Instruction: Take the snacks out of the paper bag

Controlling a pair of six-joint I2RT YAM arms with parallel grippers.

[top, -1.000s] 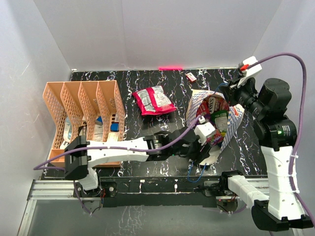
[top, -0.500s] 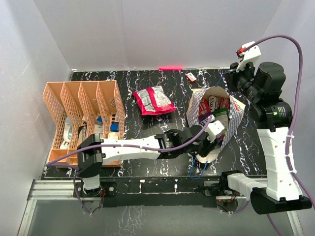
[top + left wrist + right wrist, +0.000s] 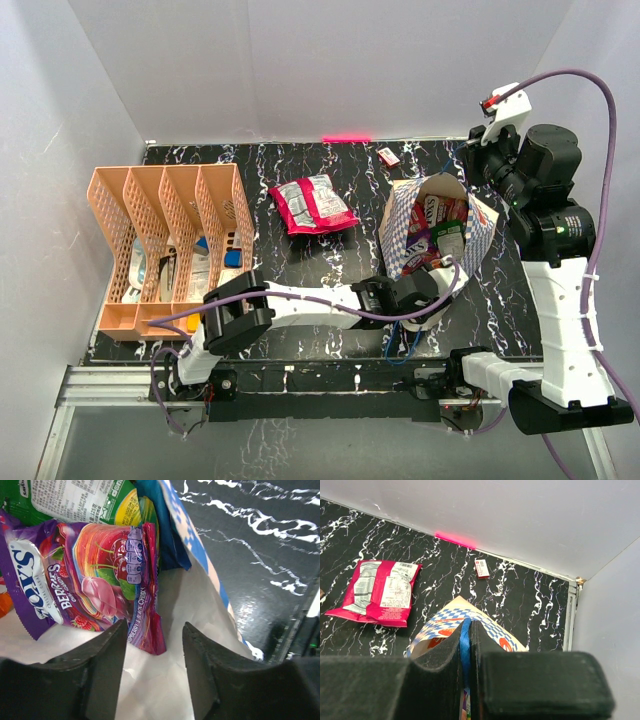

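The purple packet's crimped end (image 3: 153,634) points between my open fingers, so I need to lower my left gripper into the bag's opening onto it before I close.
The paper bag (image 3: 400,222) lies on the black table with its mouth toward the near edge, and several snacks (image 3: 436,232) show inside. My left gripper (image 3: 430,288) is open at the bag's mouth. In the left wrist view, its gripper (image 3: 152,641) stands over the white lining (image 3: 165,690), and a purple packet (image 3: 75,575) lies just ahead of the left finger, with a green packet (image 3: 75,500) behind it. My right gripper (image 3: 478,168) is shut on the bag's blue cord handle (image 3: 465,640) and holds the top of the bag (image 3: 445,617) up. A red packet (image 3: 312,204) lies out on the table.
A peach lattice organizer (image 3: 170,245) stands at the left and holds some items. A small red-and-white box (image 3: 388,156) lies near the back wall; it also shows in the right wrist view (image 3: 481,568). White walls close the back and sides.
My right gripper has lifted the cord handle up and back, opening the bag's mouth wider. My left arm has stretched further right, bringing its gripper down into the bag's near edge.
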